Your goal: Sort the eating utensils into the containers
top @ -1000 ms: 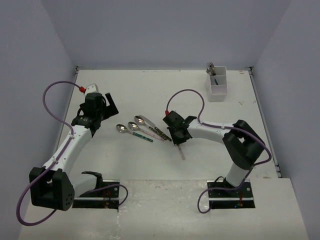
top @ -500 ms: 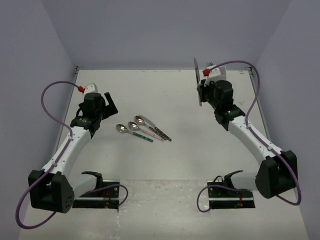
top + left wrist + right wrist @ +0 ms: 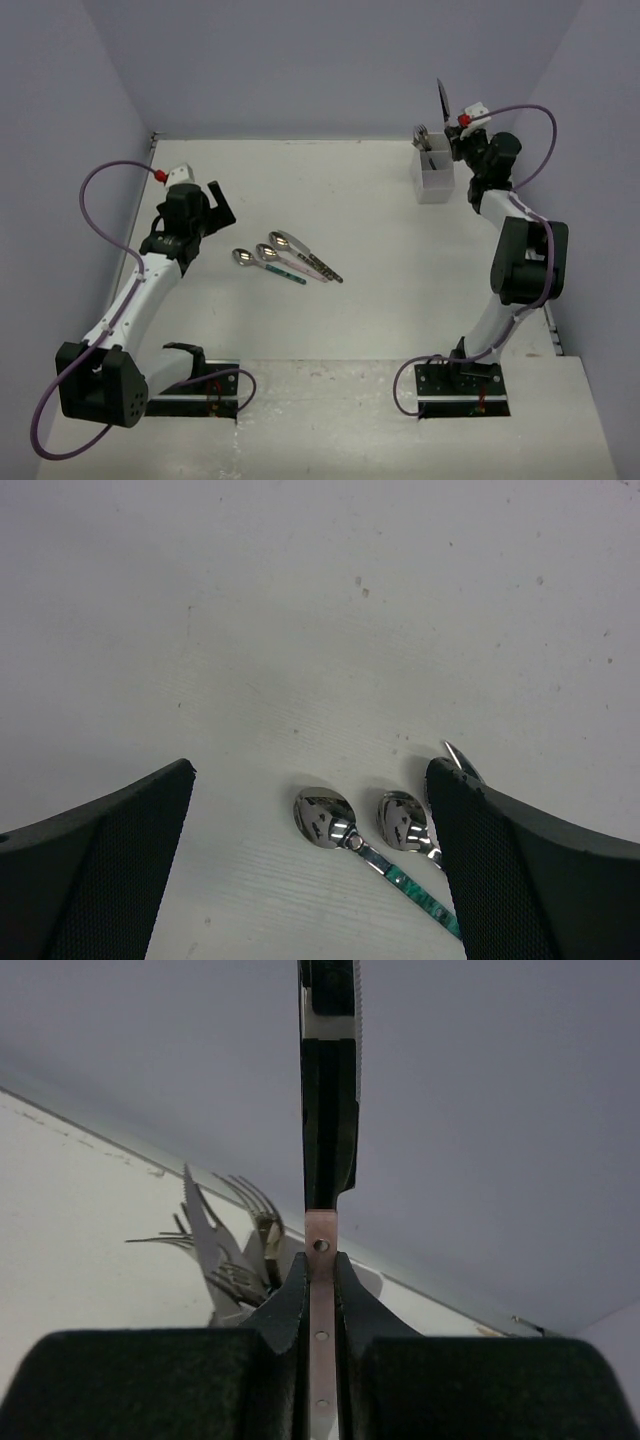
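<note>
My right gripper shifts toward the forks over the white container next, eases down and releases the knife [image 3: 442, 100], as the pink handle still hangs aside from them.
Three spoons lie side by side mid-table: a teal-handled spoon [image 3: 243, 257] [image 3: 322, 817], a pink-handled spoon [image 3: 266, 251] [image 3: 402, 820] and a dark patterned one [image 3: 281, 239]. My left gripper [image 3: 205, 212] [image 3: 310, 770] hangs open just above and left of them, holding nothing. At the back right stands the white container [image 3: 435, 175] [image 3: 368, 1280] with several forks [image 3: 425, 135] [image 3: 235, 1240] and a serrated blade in it. My right gripper [image 3: 458, 128] [image 3: 321, 1260] is shut on the pink handle of a knife [image 3: 442, 100] [image 3: 328, 1110], blade pointing up, just right of and above the container.
Grey walls close the table on three sides, and the container stands close to the back right corner. The right arm's cable [image 3: 530, 150] loops beside the right wall. Both arm bases [image 3: 200, 385] sit at the near edge.
My right arm has swung with the knife from the table's middle to the back right, up beside the container. The left arm and the three spoons have not moved.
</note>
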`<state>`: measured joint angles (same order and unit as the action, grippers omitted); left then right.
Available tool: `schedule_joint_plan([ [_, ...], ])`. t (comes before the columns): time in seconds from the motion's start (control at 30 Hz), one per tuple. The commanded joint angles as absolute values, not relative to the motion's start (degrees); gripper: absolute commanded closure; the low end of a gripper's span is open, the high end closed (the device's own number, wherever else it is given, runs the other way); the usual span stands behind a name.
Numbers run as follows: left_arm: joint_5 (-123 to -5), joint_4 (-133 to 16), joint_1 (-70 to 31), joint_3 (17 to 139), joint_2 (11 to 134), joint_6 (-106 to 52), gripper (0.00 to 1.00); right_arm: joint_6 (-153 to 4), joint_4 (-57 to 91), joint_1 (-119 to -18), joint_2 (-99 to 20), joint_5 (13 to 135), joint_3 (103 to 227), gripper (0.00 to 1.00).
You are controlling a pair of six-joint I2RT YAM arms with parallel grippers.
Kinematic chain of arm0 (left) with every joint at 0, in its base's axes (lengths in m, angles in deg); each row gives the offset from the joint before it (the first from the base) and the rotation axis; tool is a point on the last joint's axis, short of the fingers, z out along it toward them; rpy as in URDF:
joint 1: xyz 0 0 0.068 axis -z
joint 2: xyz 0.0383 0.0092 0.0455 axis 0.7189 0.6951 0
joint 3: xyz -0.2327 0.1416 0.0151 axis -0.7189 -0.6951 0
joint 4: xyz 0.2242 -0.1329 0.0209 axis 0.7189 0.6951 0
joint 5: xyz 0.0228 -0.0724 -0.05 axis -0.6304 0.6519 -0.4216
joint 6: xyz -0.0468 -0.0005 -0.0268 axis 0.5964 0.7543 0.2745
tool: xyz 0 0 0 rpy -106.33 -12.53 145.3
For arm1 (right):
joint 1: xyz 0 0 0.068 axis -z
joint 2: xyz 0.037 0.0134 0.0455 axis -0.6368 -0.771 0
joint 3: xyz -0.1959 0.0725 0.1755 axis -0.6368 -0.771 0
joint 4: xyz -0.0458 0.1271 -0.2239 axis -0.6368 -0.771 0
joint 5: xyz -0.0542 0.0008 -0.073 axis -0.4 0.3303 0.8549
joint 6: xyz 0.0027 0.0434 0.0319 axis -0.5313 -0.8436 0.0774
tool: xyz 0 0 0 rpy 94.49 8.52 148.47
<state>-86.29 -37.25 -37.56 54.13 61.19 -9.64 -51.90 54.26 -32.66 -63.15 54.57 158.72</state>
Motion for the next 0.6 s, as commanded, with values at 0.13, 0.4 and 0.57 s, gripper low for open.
schedule_joint_plan([
  [0.13,-85.7,-40.8,-37.2,59.9,64.4,-10.5,0.0,-53.0,61.8,-30.3,-71.7,37.8,170.4,1.0],
  [0.4,-85.6,-40.7,-37.3,61.3,66.0,-10.7,0.0,-49.7,59.2,-30.1,-72.8,37.4,169.1,0.99],
  [0.57,-86.5,-40.1,-37.3,61.5,65.3,-11.3,0.0,-49.6,57.5,-29.2,-73.1,36.7,167.6,0.93],
])
